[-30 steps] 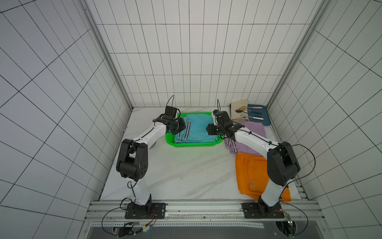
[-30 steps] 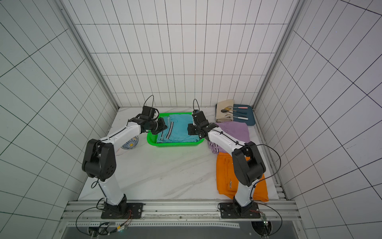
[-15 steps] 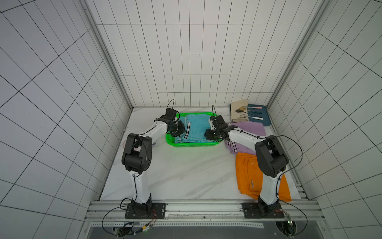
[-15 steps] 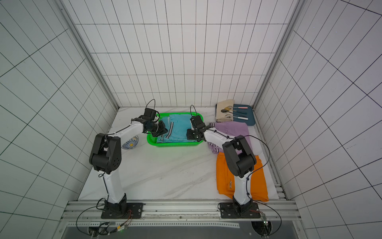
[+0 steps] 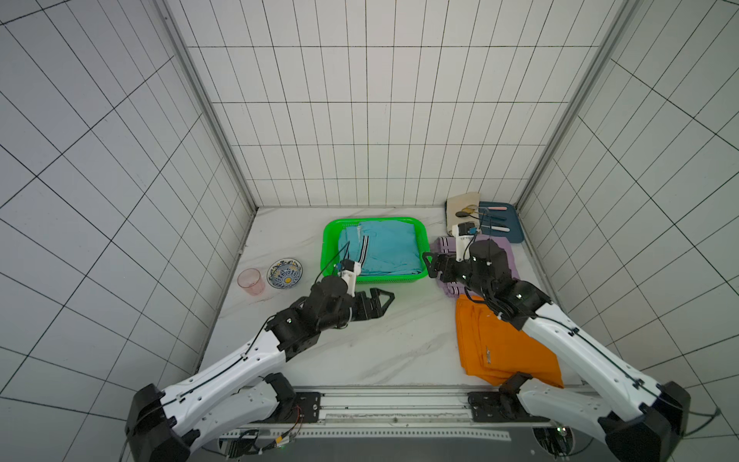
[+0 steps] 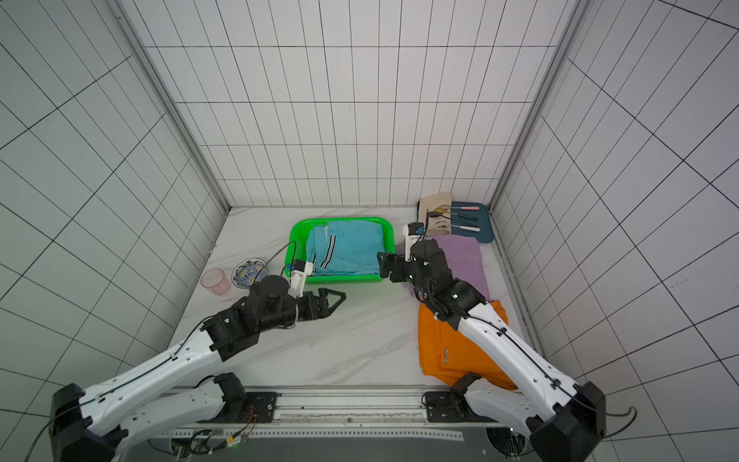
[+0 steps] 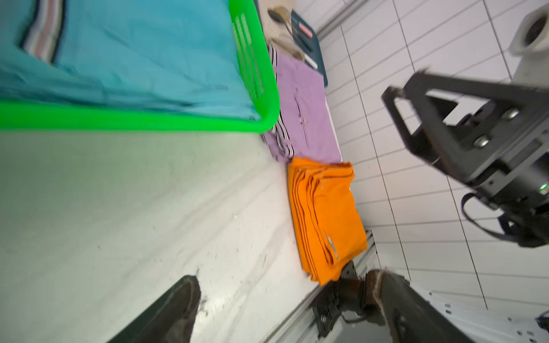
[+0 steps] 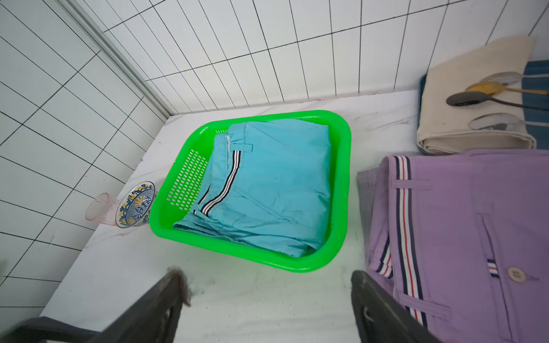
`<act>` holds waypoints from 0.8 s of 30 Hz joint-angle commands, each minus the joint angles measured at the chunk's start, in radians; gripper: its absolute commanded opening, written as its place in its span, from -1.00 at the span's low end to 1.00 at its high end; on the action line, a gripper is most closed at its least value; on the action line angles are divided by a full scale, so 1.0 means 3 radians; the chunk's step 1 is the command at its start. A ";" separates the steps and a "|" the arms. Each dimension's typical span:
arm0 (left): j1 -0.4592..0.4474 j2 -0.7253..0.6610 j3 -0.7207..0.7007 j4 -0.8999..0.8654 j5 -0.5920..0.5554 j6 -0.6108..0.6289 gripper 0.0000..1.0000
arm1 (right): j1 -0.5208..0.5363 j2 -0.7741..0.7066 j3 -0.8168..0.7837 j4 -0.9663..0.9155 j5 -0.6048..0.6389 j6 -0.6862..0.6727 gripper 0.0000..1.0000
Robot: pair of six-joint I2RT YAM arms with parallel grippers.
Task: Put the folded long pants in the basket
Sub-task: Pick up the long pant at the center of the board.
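Observation:
I will next lower and swing my left gripper back across the tabletop to close on the layered edge of the orange pants, since those stacked folds face it uncovered.
The green basket [image 5: 384,279] [image 6: 344,279] [image 8: 344,190] stands at the back middle, and teal folded long pants [image 5: 388,248] [image 6: 352,248] [image 8: 276,190] lie inside it. Lilac pants [image 5: 503,247] [image 8: 463,222] lie right of the basket, orange pants [image 5: 496,352] [image 7: 326,213] in front of them. My left gripper [image 5: 382,304] [image 7: 285,292] hangs open and empty before the basket's front wall. Just off the basket's front right corner my right gripper [image 5: 427,264] [image 8: 267,285] is open and empty, its arm over the lilac pants.
A pink cup [image 5: 250,281] and a patterned bowl [image 5: 284,273] sit left of the basket. At the back right is a dark blue tray [image 5: 508,224] with utensils and a cream cloth [image 5: 460,206]. Tiled walls close in three sides.
Both grippers opened and drew back from the basket's sides toward the front. The teal pants stay in the basket.

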 commanded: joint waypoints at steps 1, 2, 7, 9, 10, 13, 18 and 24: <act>-0.0422 0.0126 -0.0359 0.0779 -0.0398 -0.0284 0.95 | 0.0166 -0.0234 -0.0405 -0.0330 0.0306 0.0160 0.82; -0.0539 0.0235 -0.0412 0.0899 -0.0457 -0.0305 0.95 | 0.0179 -0.0385 -0.0505 -0.0347 0.0346 0.0162 0.83; -0.0776 0.1384 -0.0322 0.1696 -0.0286 -0.0424 0.95 | 0.0187 -0.1175 -0.0760 -0.0733 0.0651 0.0152 0.93; -0.0791 0.1873 -0.0145 0.1900 -0.0146 -0.0483 0.95 | 0.0181 -0.1384 -0.0771 -0.0883 0.0723 0.0134 0.99; -0.0798 0.2101 -0.0046 0.2013 -0.0081 -0.0506 0.95 | 0.0182 -0.1465 -0.0779 -0.0921 0.0720 0.0134 1.00; -0.0835 0.2618 0.0189 0.2262 0.0078 -0.0597 0.95 | 0.0185 -0.1605 -0.0831 -0.0868 0.0597 0.0154 0.99; -0.0882 0.3074 0.0530 0.2205 0.0117 -0.0628 0.95 | 0.0185 -0.1638 -0.0822 -0.0915 0.0522 0.0182 0.98; -0.0886 0.3699 0.1021 0.2204 0.0399 -0.0700 0.82 | 0.0185 -0.1746 -0.0797 -0.1005 0.0596 0.0216 0.98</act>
